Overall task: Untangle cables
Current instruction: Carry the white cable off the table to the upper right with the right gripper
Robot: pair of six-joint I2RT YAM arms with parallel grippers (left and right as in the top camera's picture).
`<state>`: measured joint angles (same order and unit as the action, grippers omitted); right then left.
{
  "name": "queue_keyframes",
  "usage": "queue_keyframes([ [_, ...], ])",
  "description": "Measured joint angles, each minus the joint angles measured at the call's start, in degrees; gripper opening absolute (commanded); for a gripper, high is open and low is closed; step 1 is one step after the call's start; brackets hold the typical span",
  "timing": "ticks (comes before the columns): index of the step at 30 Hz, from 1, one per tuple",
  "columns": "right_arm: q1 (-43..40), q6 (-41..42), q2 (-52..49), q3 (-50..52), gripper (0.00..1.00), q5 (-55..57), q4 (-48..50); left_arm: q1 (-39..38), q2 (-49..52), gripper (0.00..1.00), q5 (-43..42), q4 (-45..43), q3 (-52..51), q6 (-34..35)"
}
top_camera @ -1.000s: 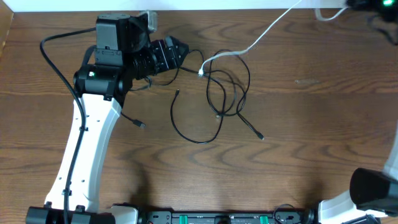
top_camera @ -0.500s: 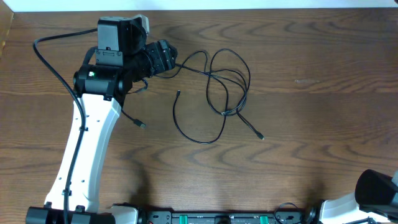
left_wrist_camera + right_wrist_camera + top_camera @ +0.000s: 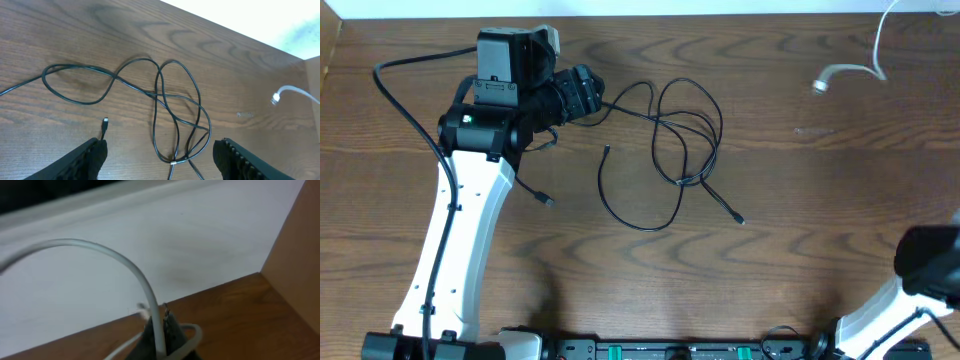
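Observation:
I should move my right gripper away from my base next, toward the far corner of the table by the pale wall. Then it should let go of the white cable (image 3: 848,70).
The black cable (image 3: 682,132) lies on the table in loose crossing loops, one plug end (image 3: 606,150) on the left and another (image 3: 741,220) lower right. In the left wrist view its loops (image 3: 176,112) lie just ahead of my left gripper (image 3: 162,160), which is open with nothing between its fingers (image 3: 92,156). In the overhead view that gripper (image 3: 592,93) sits at the loops' left edge. The white cable (image 3: 848,70) hangs at the top right, apart from the black one, its plug (image 3: 818,85) free. My right gripper (image 3: 161,330) is shut on the white cable (image 3: 125,262).
The left arm (image 3: 470,200) stretches along the table's left side, with its own thick black wire (image 3: 405,95) looping beside it. The right arm's base (image 3: 928,265) is at the bottom right corner. A pale wall (image 3: 150,235) borders the table's far edge.
The white cable was pulled out of the black loops and away to the upper right; its free end now dangles at the top right. The left gripper drew back slightly left.

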<state>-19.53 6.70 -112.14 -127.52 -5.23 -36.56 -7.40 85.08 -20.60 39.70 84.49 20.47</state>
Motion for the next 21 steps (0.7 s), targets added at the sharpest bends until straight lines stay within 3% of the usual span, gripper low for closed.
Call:
queue_keyframes([
  [12,-0.59,-7.02,-14.78,-0.02,0.01,11.41,27.26,0.00,0.00,0.73,0.00,-0.15,0.00,0.00],
  [16,-0.76,-7.17,-20.35,-0.02,0.02,12.02,30.64,0.00,0.00,0.73,0.46,-0.33,0.00,0.00],
  [17,-0.79,-7.17,-21.73,-0.02,0.07,12.22,30.73,0.00,0.00,0.73,0.66,-0.39,0.00,0.00],
  [18,-0.81,-7.19,-23.52,-0.02,0.41,12.35,30.77,0.00,0.00,0.73,0.98,-0.46,0.00,0.00],
  [19,-0.83,-7.39,-24.44,-0.02,0.96,12.39,30.71,0.00,0.00,0.73,1.25,-0.59,0.00,0.00],
  [21,-1.01,-6.36,-26.84,-0.02,0.99,12.52,29.66,0.00,0.00,0.73,1.46,-0.76,0.00,0.00],
])
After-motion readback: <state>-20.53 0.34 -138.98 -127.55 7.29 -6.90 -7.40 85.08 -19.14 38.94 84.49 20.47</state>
